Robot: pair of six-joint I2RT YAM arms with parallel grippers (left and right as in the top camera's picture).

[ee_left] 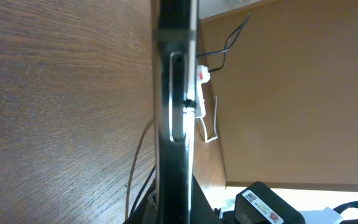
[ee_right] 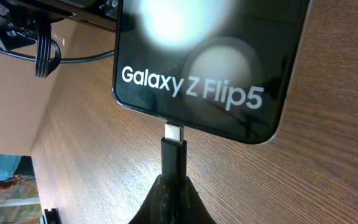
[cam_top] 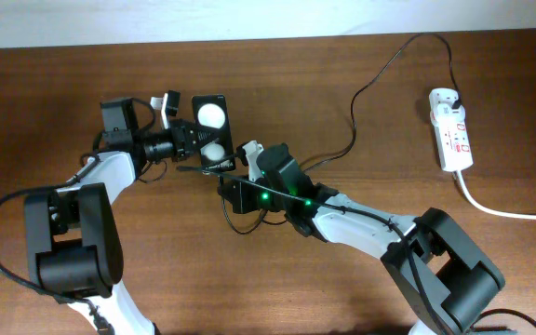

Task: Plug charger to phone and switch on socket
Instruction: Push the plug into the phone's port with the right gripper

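Next, my left gripper will go down toward the right in the overhead view, freeing the phone (cam_top: pixel 210 130) on the tabletop, as bare wood lies below the gripper on that side.
The phone (cam_top: pixel 210 130) is black and glossy with two white glare spots. My left gripper (cam_top: pixel 182 141) is shut on its left side and holds it; the left wrist view shows the phone edge-on (ee_left: pixel 176 112). In the right wrist view the phone (ee_right: pixel 204 56) reads "Galaxy Z Flip5". My right gripper (ee_right: pixel 173 186) is shut on the charger plug (ee_right: pixel 174 149), whose silver tip sits at the port in the phone's bottom edge, with some metal still showing. The charger cable (cam_top: pixel 354 112) runs to the adapter (cam_top: pixel 454 94) in the white socket strip (cam_top: pixel 452 130) at the far right.
The strip's thick white cord (cam_top: pixel 491 207) runs off the right edge. The two arms sit close together at the table's middle left. The strip also shows small in the left wrist view (ee_left: pixel 202 76). The right arm's camera block (ee_left: pixel 266 206) is close by the phone.
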